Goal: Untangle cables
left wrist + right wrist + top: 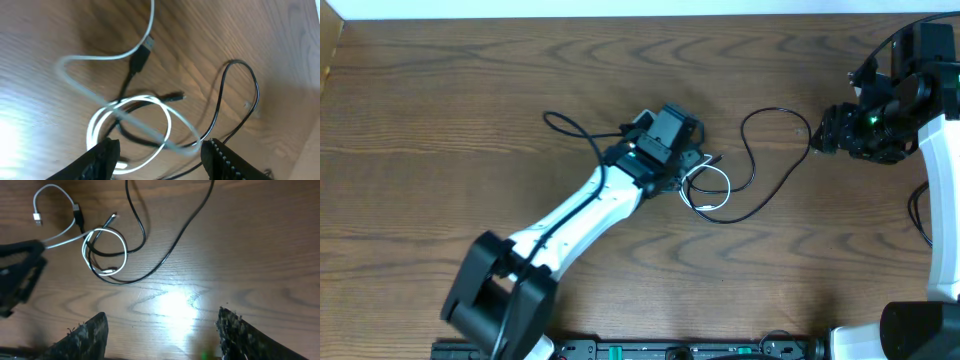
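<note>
The white cable's free stretch between its loop [107, 250] and its USB plug gets the open fingers of my left gripper lowered onto it next, to the left of where the black cable threads through the loop.
The white cable [712, 192] and the black cable [752, 150] lie crossed together on the wooden table, right of centre. In the left wrist view the white cable [150, 102] forms a loop, with the black cable [252, 100] threaded through it. My left gripper [160, 160] is open, its jaws on either side of the white loop just above it; overhead it shows as the left gripper [692, 165]. My right gripper [162, 335] is open and empty over bare wood. The white loop [107, 250] and black cable [165, 255] lie ahead of it. Overhead, the right gripper [825, 135] sits by the black cable's far bend.
The left arm [580, 210] reaches diagonally from the front left. Its black wire [570, 128] loops in the air left of the left gripper. The table's back edge [620, 17] runs along the top.
</note>
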Tool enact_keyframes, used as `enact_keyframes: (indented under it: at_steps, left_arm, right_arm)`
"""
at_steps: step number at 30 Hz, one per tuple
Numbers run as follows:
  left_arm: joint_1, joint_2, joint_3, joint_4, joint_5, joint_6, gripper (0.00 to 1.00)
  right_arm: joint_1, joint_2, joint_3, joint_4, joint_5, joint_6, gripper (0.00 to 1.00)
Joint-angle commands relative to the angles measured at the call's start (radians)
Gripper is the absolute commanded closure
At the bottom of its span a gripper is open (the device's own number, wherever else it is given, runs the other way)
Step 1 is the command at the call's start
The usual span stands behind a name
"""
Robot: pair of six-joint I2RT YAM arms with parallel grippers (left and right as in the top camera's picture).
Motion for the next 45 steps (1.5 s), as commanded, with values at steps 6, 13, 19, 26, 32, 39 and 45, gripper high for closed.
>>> enact_keyframes:
  at_steps: [6, 13, 19, 26, 32, 39, 45]
  left_arm:
    - [0.024, 0.085, 0.0, 0.067, -0.113, 0.016, 0.49]
    - [0.087, 0.041, 0.01, 0.056, -0.072, 0.186, 0.93]
    - [0.138, -0.14, 0.01, -0.027, -0.072, 0.462, 0.93]
    - [0.191, -0.458, 0.022, -0.159, -0.061, 0.652, 0.92]
    - [0.256, -0.698, 0.022, -0.147, -0.061, 0.661, 0.91]
    - [0.325, -0.78, 0.022, -0.114, -0.061, 0.661, 0.87]
    - [0.333, -0.726, 0.021, -0.169, 0.03, 0.66, 0.87]
  right_arm:
    - [-0.002, -0.009, -0.005, -0.007, -0.017, -0.035, 0.34]
    - [-0.002, -0.009, -0.005, -0.002, -0.016, -0.047, 0.35]
    - [-0.002, -0.009, -0.032, 0.014, -0.01, -0.053, 0.36]
    - [-0.002, -0.009, -0.159, 0.09, -0.052, -0.053, 0.36]
    - [0.006, -0.009, -0.333, 0.225, -0.154, -0.053, 0.36]
    - [0.057, -0.009, -0.48, 0.388, -0.193, -0.053, 0.36]
    - [0.122, -0.009, -0.557, 0.492, -0.262, -0.053, 0.36]
